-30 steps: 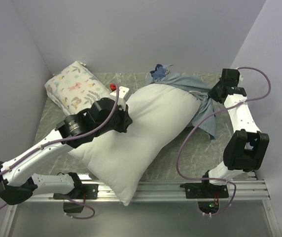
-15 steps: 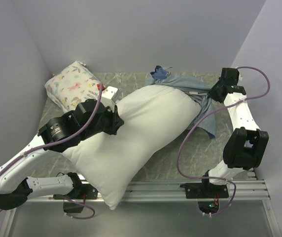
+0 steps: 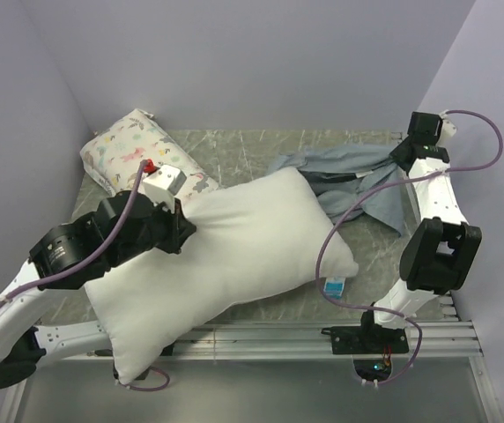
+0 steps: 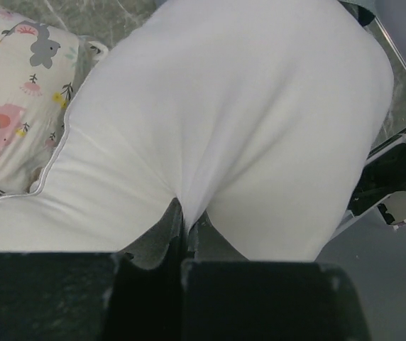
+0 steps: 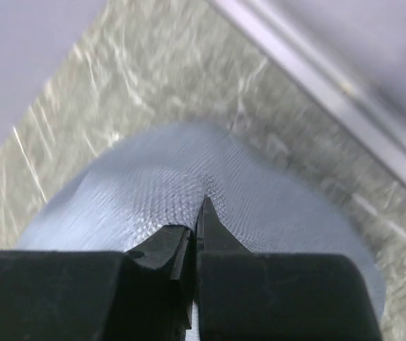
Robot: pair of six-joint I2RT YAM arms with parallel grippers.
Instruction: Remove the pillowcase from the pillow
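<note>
A corner of the pillow hangs over the front bar. My left gripper will move the pillow down and outward next, toward the bare tabletop, to let go of it.
The big off-white pillow [image 3: 226, 256] lies slantwise across the table, its near-left corner hanging over the front rail, and fills the left wrist view [image 4: 231, 121]. It is free of the pillowcase [image 3: 358, 176], which lies grey-blue side out, in loose folds at the back right. My left gripper [image 3: 181, 231] is shut on a pinch of the pillow's cloth [image 4: 184, 213] near its left edge. My right gripper [image 3: 403, 152] is shut on the pillowcase's right end [image 5: 203, 206], by the right wall.
A smaller floral-print pillow [image 3: 133, 150] lies at the back left, beside the big pillow. A small blue and white object [image 3: 333, 285] lies on the table near the right arm's base. Walls close in on the left, back and right. A metal rail [image 3: 322, 333] runs along the front.
My left gripper pulled the pillow left and toward the front; it slid fully out of the pillowcase. My right gripper moved right and back, stretching the emptied case. A small blue object is uncovered.
</note>
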